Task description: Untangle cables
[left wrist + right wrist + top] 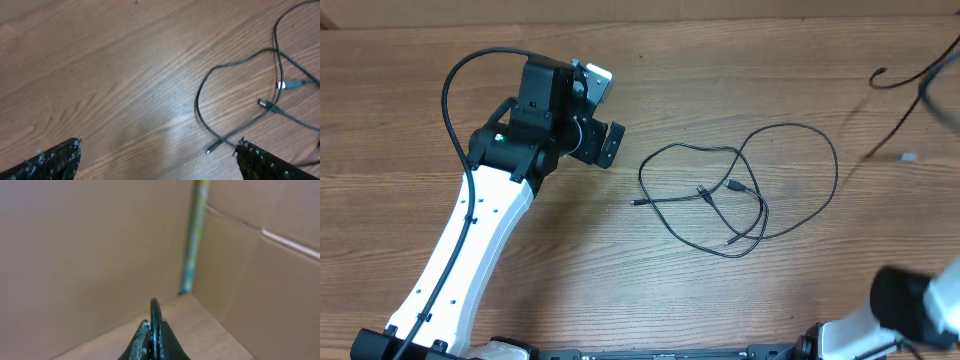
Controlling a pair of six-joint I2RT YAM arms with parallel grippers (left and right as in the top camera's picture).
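I will tilt and lower my raised right gripper next and let go of the black cable on the bare tabletop [920, 190] beside the tangle, apart from the loops, because that tabletop is below my gripper.
A tangle of thin black cables [735, 186] lies in loose loops on the wooden table, right of centre, with small plug ends near its middle. My left gripper [605, 145] is open and empty, just left of the tangle. In the left wrist view its fingers [157, 160] are spread wide, with the cables [196, 102] ahead at the right. Another black cable [910, 78] hangs blurred above the far right corner. My right gripper [155, 330] is shut on a black cable [155, 310] and raised. In the overhead view both arms show.
Brown cardboard walls [260, 270] stand around the table's far and right sides. A small grey plug [908, 157] shows near the right edge. The left arm's thick black cable [455, 90] arcs over its white link.
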